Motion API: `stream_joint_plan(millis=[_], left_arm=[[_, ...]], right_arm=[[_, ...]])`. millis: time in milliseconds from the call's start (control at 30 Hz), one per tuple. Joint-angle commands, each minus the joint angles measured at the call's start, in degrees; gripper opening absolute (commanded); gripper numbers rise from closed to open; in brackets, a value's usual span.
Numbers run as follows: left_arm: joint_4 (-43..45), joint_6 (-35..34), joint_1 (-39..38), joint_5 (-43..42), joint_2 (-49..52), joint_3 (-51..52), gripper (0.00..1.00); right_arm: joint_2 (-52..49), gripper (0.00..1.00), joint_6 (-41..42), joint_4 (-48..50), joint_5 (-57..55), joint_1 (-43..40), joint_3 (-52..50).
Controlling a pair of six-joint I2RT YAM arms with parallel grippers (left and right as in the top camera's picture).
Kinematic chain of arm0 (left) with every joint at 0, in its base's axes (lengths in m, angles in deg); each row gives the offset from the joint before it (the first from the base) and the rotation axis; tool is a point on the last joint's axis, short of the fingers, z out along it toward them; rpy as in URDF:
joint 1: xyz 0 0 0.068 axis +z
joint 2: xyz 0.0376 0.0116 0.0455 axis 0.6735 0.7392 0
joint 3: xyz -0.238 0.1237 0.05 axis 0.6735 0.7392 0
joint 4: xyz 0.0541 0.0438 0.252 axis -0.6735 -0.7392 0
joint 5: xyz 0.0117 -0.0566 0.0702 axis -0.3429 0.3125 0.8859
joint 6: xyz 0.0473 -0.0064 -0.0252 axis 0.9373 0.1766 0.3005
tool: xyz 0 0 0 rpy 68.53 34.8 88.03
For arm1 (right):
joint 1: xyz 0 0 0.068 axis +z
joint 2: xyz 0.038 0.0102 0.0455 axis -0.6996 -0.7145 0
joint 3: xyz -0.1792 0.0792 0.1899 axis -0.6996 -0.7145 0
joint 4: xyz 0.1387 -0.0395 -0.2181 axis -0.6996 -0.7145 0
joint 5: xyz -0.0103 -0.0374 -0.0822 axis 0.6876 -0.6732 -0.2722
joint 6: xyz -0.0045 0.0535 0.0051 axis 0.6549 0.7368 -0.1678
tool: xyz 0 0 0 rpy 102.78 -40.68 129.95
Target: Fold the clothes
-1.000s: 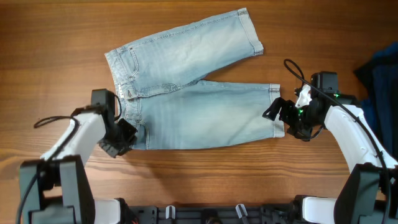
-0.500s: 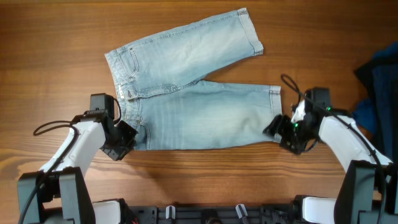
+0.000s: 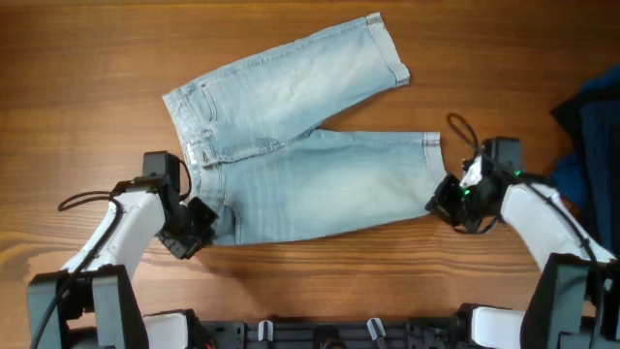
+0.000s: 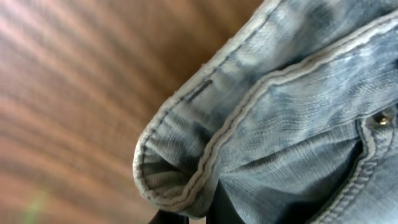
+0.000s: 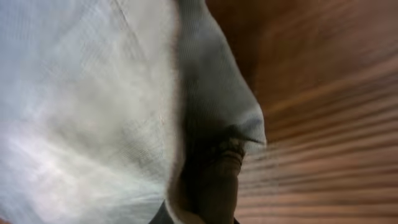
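The far leg lies flat outward of the near one, so my right gripper will rise, move outward and release while still raised, near the far leg's cuff [image 3: 388, 48].
The clothes, a pair of light blue denim shorts [image 3: 300, 145], lie spread on the wooden table with the waistband at the left and the two legs reaching right. My left gripper [image 3: 208, 221] is shut on the near waistband corner; the left wrist view shows that corner [image 4: 205, 155] bunched and lifted. My right gripper [image 3: 441, 202] is shut on the near leg's cuffed hem, whose fold [image 5: 217, 118] rises off the table in the right wrist view. The far leg lies flat toward the back right.
A dark blue fabric pile [image 3: 591, 126] sits at the right edge of the table, just beyond my right arm. Bare wood [image 3: 87, 58] surrounds the shorts on the left, back and front.
Both grippers have shut on the shorts' near edge, the right one from wide open. The near edge has lifted and shifted slightly toward the front.
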Motion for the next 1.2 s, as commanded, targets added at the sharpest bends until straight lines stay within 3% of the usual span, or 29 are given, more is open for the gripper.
stream_joint_plan(millis=[0,200,333,500,833,967,1167], left_arm=[[-4.7,4.3,-0.2,-1.3,-4.4,-1.0,0.04],[-14.7,4.3,-0.2,-5.2,-17.1,-1.9,0.04],[-14.8,4.3,-0.2,-4.5,-24.5,-6.2,0.04],[-0.9,4.3,-0.1,6.8,-27.3,-10.8,0.04],[15.1,4.3,-0.1,12.3,-13.3,-10.8,0.04],[19.5,4.4,-0.1,15.6,-8.3,-10.8,0.04],[34.6,7.4,-0.1,18.7,0.0,-10.8,0.09]], right_arm=[[0.3,0.04,-6.8,-6.6,-2.4,-1.7,10.6],[0.7,0.04,-15.0,-24.5,-3.0,-1.7,26.8],[0.7,0.04,-13.4,-23.3,-1.8,-1.7,32.1],[-0.8,0.04,-4.4,-4.6,8.7,-0.9,32.8],[-19.7,0.04,17.4,41.2,15.8,8.7,32.8],[-27.2,0.04,22.5,50.8,15.7,10.4,32.8],[-34.9,0.04,26.7,63.0,15.0,12.3,32.8]])
